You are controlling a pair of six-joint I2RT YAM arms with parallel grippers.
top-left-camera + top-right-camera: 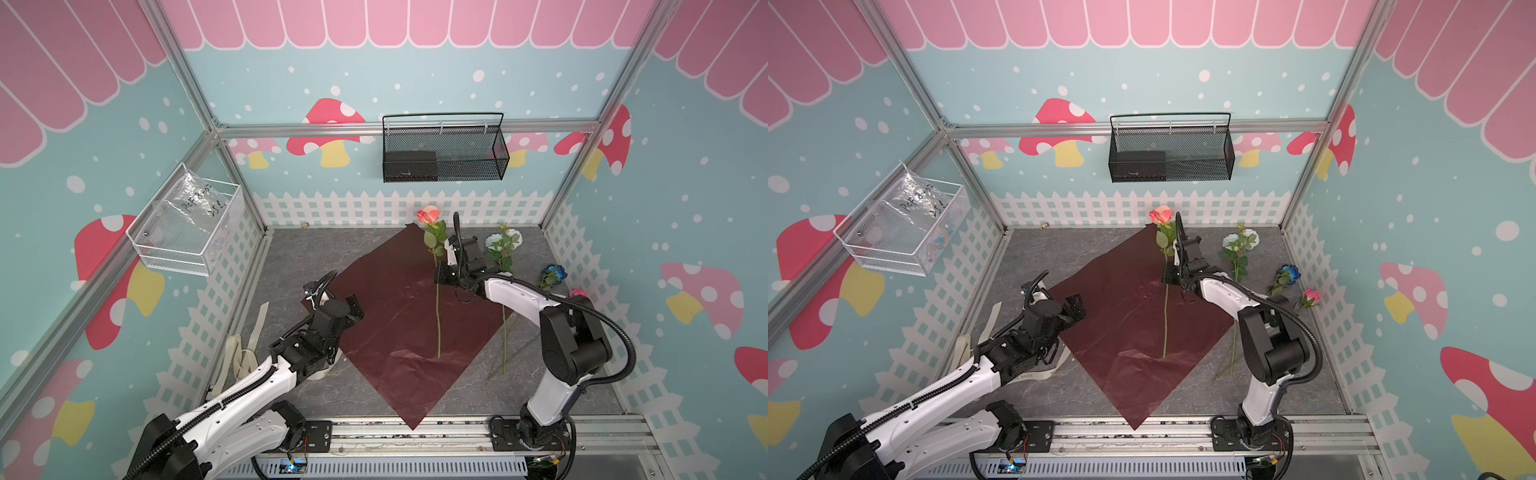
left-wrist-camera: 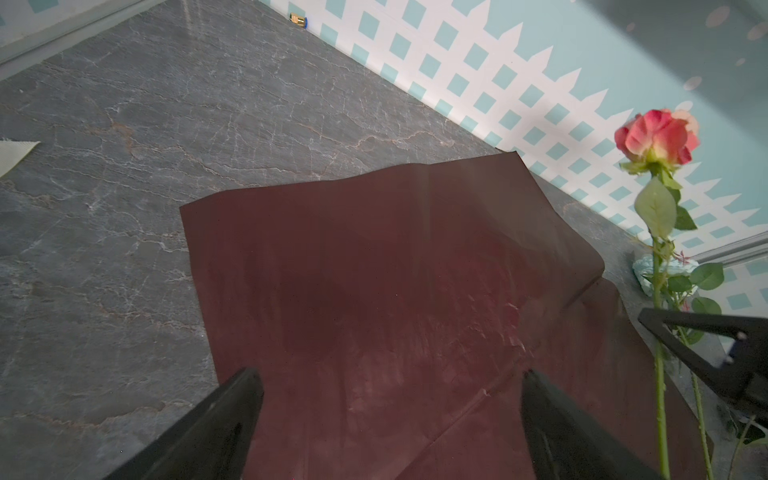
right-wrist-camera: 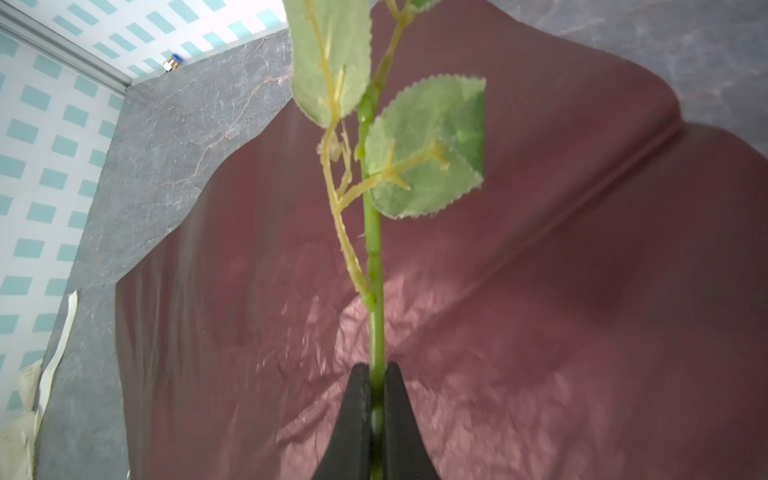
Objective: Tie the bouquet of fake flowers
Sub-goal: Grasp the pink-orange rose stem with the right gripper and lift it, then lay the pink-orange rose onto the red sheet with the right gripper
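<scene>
Next I need to carry my right gripper outward and down to release the rose's green stem on the paper's far half (image 1: 410, 263), since that bare part of the paper lies below and outward.
The shiny red wrapping paper (image 1: 399, 324) (image 1: 1125, 328) lies flat as a diamond on the grey table. My right gripper (image 1: 437, 276) (image 1: 1167, 276) (image 3: 377, 370) is shut on the green stem (image 3: 376, 291) of the salmon-orange rose (image 1: 428, 216) (image 1: 1160, 215) (image 2: 656, 139), holding it over the paper's right half. My left gripper (image 1: 355, 306) (image 1: 1076, 305) (image 2: 390, 382) hangs open and empty over the paper's left corner. The pale blue-white cluster (image 1: 503, 241), deep blue rose (image 1: 555, 274) and pink rose (image 1: 1311, 297) lie right of the paper.
A cream lettered ribbon (image 1: 241, 357) (image 1: 1034, 374) lies loose on the table under the left arm. A black wire basket (image 1: 444, 149) hangs on the back wall and a white one (image 1: 187, 232) on the left wall. A small brass fitting (image 2: 297, 19) sits by the back fence.
</scene>
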